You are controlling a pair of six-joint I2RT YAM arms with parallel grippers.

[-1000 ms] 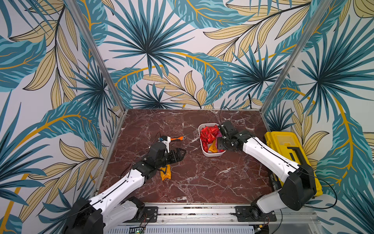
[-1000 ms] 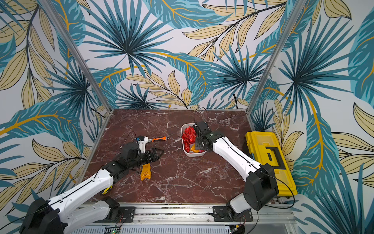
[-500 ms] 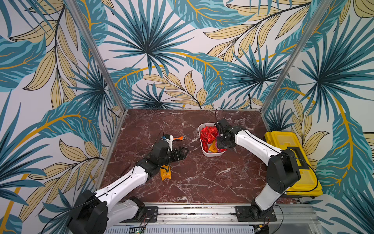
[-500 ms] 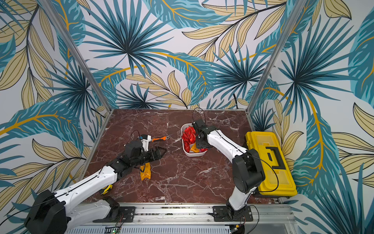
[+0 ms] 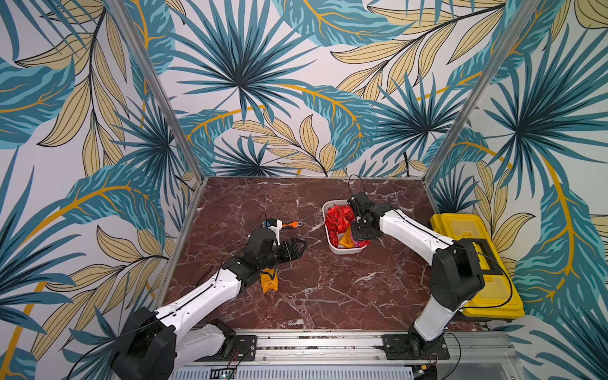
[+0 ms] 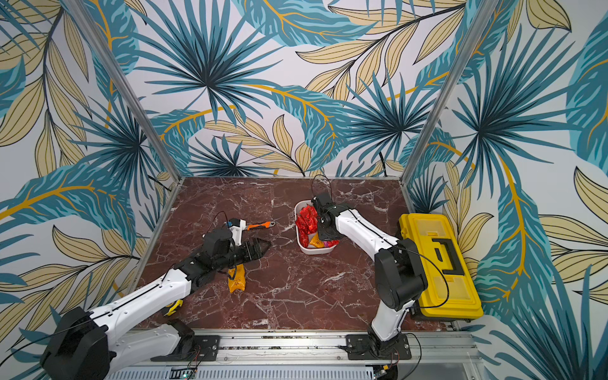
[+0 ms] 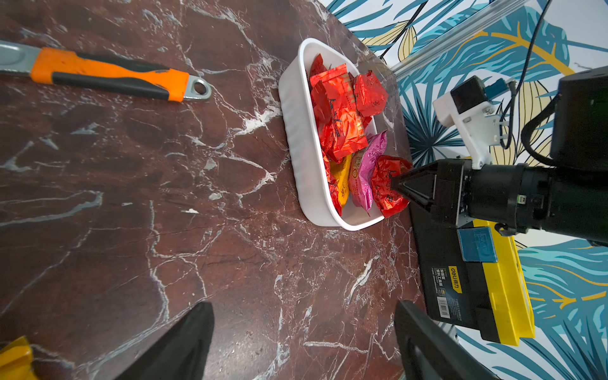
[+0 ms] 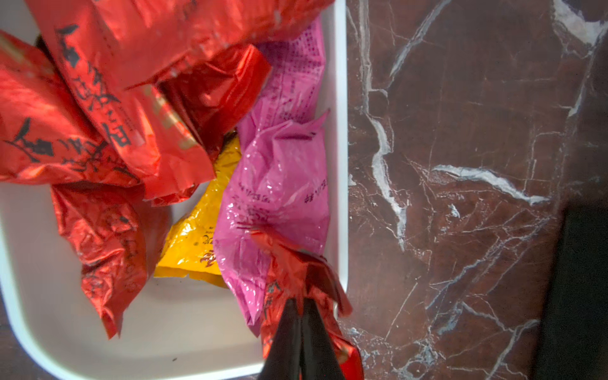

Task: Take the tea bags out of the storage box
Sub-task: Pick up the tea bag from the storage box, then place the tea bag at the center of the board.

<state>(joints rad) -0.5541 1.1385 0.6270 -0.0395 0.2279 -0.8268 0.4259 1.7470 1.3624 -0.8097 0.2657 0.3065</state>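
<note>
I will lift my right gripper next, then move it back and down to let go, because bare marble beside the orange-yellow tea bag is below it and closer to my base.
The white storage box stands right of the table's middle. It holds several red tea bags, a magenta one and an orange-yellow one. My right gripper is shut on a crumpled red tea bag at the box's near right corner, over the rim. My left gripper hangs open and empty left of the box. An orange-yellow tea bag lies on the table beneath it.
An orange-handled wrench lies behind my left gripper. A large yellow toolbox sits along the right edge beside my right arm. Patterned walls enclose the marble table on three sides.
My right gripper has shut on the red tea bag at the box's near right corner, and its elbow has swung inward. My left gripper has crept slightly toward the box.
</note>
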